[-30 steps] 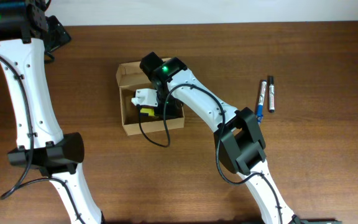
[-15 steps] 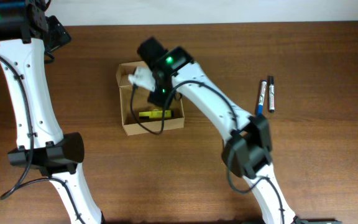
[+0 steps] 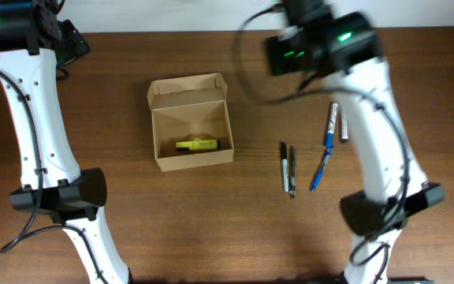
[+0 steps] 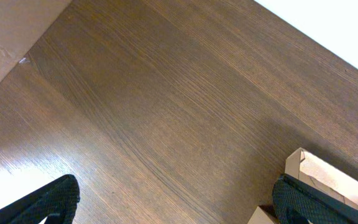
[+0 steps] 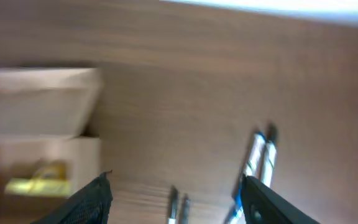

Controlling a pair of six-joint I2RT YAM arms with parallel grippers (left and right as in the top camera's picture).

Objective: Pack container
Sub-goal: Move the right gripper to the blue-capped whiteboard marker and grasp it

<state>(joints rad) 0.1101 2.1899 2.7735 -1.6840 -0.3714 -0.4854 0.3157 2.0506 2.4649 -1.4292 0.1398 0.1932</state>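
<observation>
The robot's right gripper should next move down and away from the box, onto the loose white whiteboard marker's body by the blue end (image 3: 330, 133) (image 5: 248, 170).
The container (image 3: 191, 156) is an open tan cardboard box at mid-table, its flap lid folded back toward the far side. A yellow marker (image 3: 196, 145) lies inside on the bottom. My right gripper (image 3: 290, 35) is blurred, high above the table to the right of the box, open and empty. The right wrist view shows the box (image 5: 42, 106) and the yellow marker (image 5: 33, 185) at left, with the right gripper (image 5: 176, 186) open. My left gripper (image 3: 71, 41) is at the far left back, open and empty (image 4: 176, 199); a corner of the box (image 4: 319, 177) shows beside it.
Loose markers lie right of the box: two black ones (image 3: 288, 167) side by side, a blue one (image 3: 319, 170), and two more (image 3: 336, 122) further back. They also show in the right wrist view (image 5: 258, 158). A cardboard sheet (image 4: 5, 37) lies at the table's far left.
My right gripper left the box, rose and swung to the back right, leaving the yellow marker inside. Markers that the arm had hidden are in sight. The left arm stayed still.
</observation>
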